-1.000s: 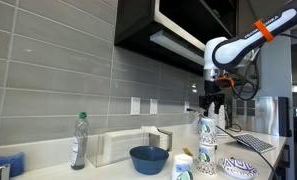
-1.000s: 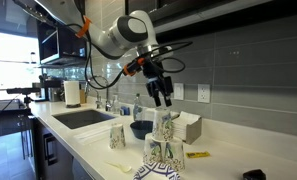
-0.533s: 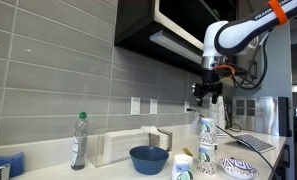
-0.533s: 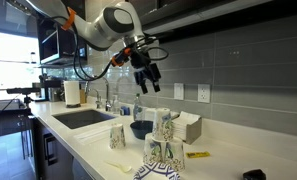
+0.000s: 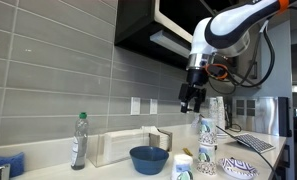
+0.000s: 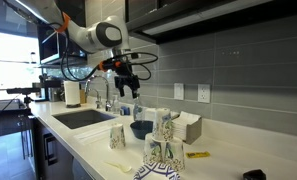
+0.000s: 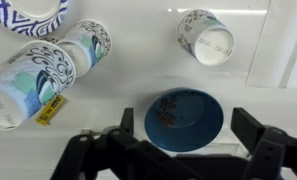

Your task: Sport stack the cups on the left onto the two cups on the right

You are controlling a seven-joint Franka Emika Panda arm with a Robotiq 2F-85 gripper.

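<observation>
My gripper lowers past the blue bowl (image 7: pixel 185 117) next, to the single cup's upturned bottom, because that cup stands apart from the cluster (image 6: pixel 164 140).
Patterned paper cups stand on the white counter. In an exterior view a single cup (image 6: pixel 117 136) stands apart from a cluster (image 6: pixel 164 140) with one cup on top of the others. The cluster (image 5: pixel 208 150) and a low cup (image 5: pixel 183 167) also show in an exterior view. My gripper (image 6: pixel 128 85) hangs open and empty high above the counter, also in an exterior view (image 5: pixel 191 98). In the wrist view the gripper (image 7: pixel 188 125) is over a blue bowl (image 7: pixel 185 117), with the single cup (image 7: pixel 206 35) beyond and the clustered cups (image 7: pixel 83 45) to the left.
The blue bowl (image 5: pixel 148 158) sits mid-counter. A bottle (image 5: pixel 79 140) and a napkin box (image 5: pixel 128 146) stand by the tiled wall. A patterned bowl (image 5: pixel 238 168) lies near the cups. A sink (image 6: pixel 83 117) lies beyond. A yellow item (image 7: pixel 50 110) lies by the cups.
My gripper has risen from just above the clustered cups and moved sideways away from them, now over the blue bowl. It stays open and empty. The cups have not moved.
</observation>
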